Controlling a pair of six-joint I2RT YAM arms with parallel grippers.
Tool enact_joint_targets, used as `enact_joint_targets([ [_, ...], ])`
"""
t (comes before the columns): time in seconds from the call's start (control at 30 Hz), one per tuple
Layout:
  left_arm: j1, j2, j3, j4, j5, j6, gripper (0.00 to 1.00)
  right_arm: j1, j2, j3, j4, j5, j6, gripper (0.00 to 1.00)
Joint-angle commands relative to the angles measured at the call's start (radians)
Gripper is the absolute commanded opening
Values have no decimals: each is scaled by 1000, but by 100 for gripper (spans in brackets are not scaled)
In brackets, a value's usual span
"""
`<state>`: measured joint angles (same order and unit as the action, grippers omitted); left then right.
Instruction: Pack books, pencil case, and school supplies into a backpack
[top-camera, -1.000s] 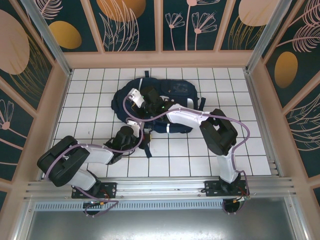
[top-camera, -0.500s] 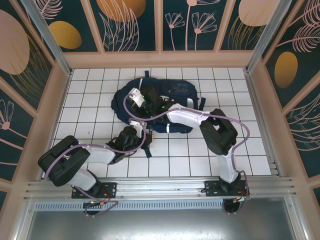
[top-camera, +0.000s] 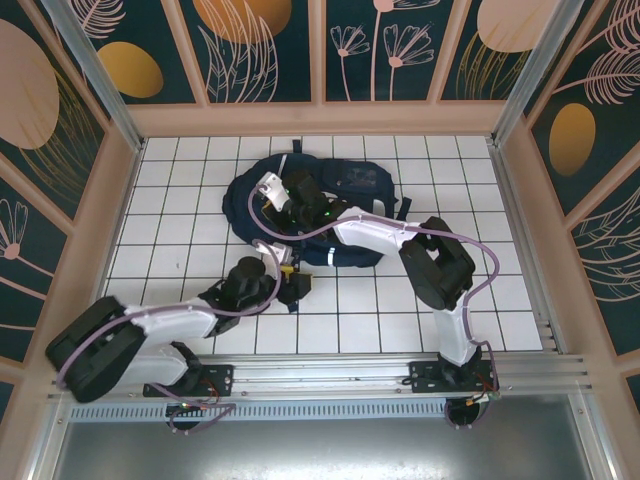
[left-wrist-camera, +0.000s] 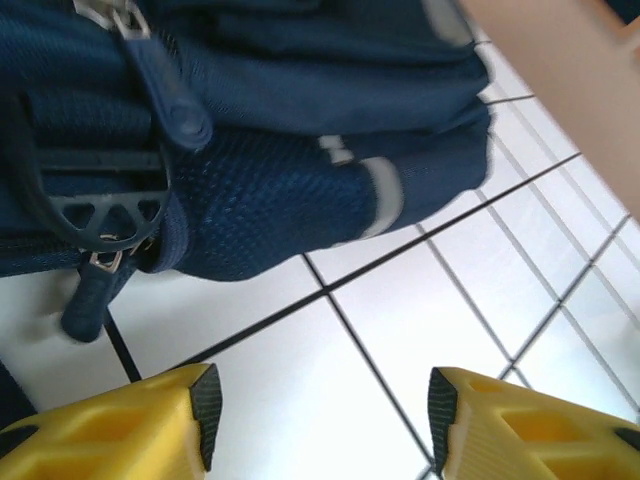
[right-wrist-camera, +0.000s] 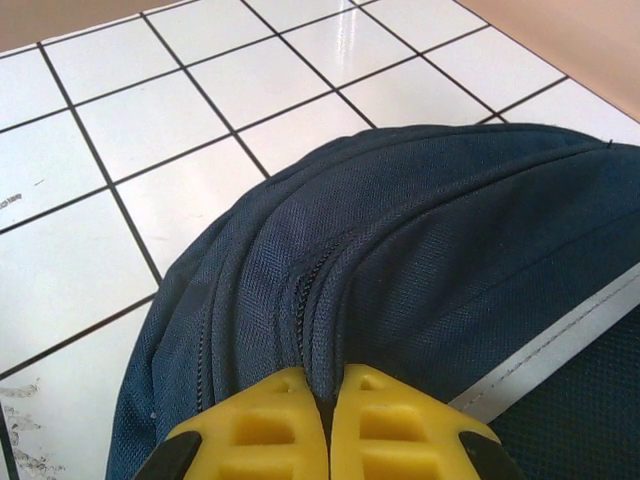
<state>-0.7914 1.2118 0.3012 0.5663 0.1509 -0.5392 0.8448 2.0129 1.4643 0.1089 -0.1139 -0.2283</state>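
Note:
The backpack lies by the far wall, so my right gripper drags its pinched fold back toward the open tiles nearer my base next. It then releases the fold.
The navy backpack (top-camera: 355, 180) lies flat at the back middle of the white tiled table. My right gripper (top-camera: 265, 192) sits on its left end. In the right wrist view the right gripper (right-wrist-camera: 328, 388) is shut, pinching a fold of backpack (right-wrist-camera: 450, 250) fabric beside the closed zipper (right-wrist-camera: 305, 300). My left gripper (top-camera: 293, 282) hovers at the bag's near edge. In the left wrist view the left gripper (left-wrist-camera: 320, 400) is open over bare tile, with the backpack (left-wrist-camera: 300, 190) corner and a zipper pull (left-wrist-camera: 175, 95) just ahead. Books, pencil case and school supplies are out of view.
A dark strap with a plastic buckle (left-wrist-camera: 100, 215) trails off the bag's near edge toward the left gripper. Wooden walls (top-camera: 320, 118) enclose the table on three sides. Open tiles (top-camera: 180, 200) lie left and right of the bag.
The left gripper has opened and shifted right and toward the near side, off the backpack's edge. The left arm's elbow dropped lower left. The right arm has barely moved.

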Motion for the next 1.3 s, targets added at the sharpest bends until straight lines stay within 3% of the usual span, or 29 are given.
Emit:
enact_joint_targets([
  [0.0,-2,-170,-21,-150,23,16,60,-5,-36,-46,86,-8,37,0],
  [0.27,-2,-516,109,-561,-209,-14,73,33,-169,-253,97,-39,38,0],
  [0.37,-1,-572,167,-640,-315,-41,80,49,-258,-363,104,-24,57,0],
  [0.5,5,-539,231,-686,-417,-42,84,77,-389,-487,83,-6,80,0],
  [0.67,79,-384,296,-689,-363,-82,84,99,-450,-552,115,19,172,0],
  [0.97,111,-348,341,-684,-363,-96,84,76,-187,-302,152,145,173,0],
  [1.27,136,-398,313,-714,-375,-82,81,55,-220,-366,129,21,100,0],
])
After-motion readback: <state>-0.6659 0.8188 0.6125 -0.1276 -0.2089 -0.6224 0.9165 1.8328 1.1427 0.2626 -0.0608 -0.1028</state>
